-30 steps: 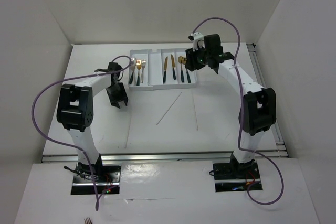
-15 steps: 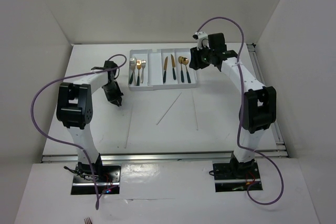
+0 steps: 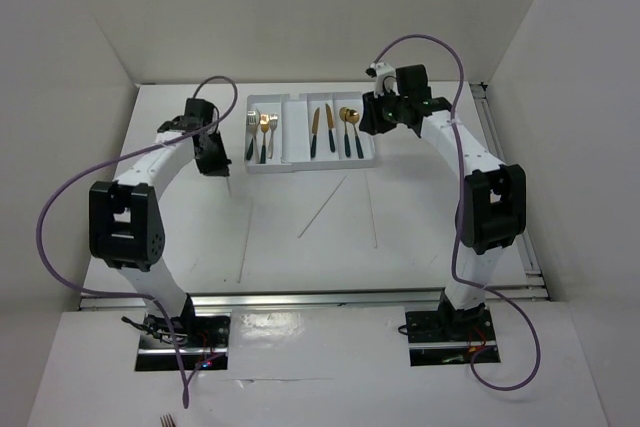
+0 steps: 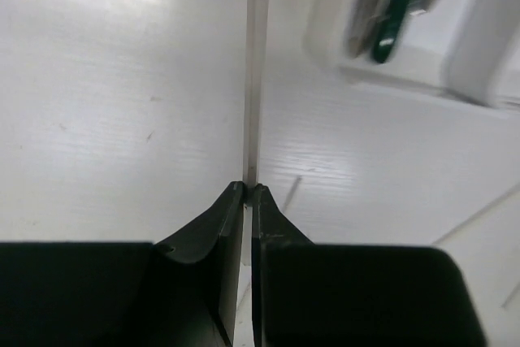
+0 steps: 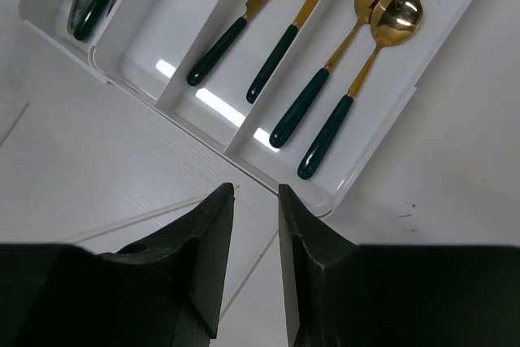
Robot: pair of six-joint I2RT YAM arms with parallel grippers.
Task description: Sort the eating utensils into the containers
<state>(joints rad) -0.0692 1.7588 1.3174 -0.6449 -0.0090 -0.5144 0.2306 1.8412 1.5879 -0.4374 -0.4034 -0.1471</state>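
The tray's empty slot (image 3: 295,131) is outward of my left gripper and to its right in the top view. I will carry the chopstick there next with my left gripper and let it go.
The white organiser tray (image 3: 296,137) lies at the back middle, with forks (image 3: 262,134), knives (image 3: 321,129) and gold spoons (image 3: 351,127) in separate slots. My left gripper (image 3: 214,156) hangs just left of the tray, shut on a thin pale chopstick (image 4: 257,79) that points away from the jaws; the tray corner (image 4: 325,26) with fork handles (image 4: 396,7) shows to its right. My right gripper (image 3: 373,119) is open and empty (image 5: 256,193) above the table beside the tray's right near corner (image 5: 388,132), close to the spoons (image 5: 388,6).
Three more pale chopsticks lie loose on the table in front of the tray: one diagonal (image 3: 323,206), one to its right (image 3: 371,213), one to the left (image 3: 244,242). White walls close in the table on three sides.
My left arm has swung away from me and towards the tray's left side, carrying the chopstick. My right gripper has drawn back slightly from over the spoon slot, then stayed still.
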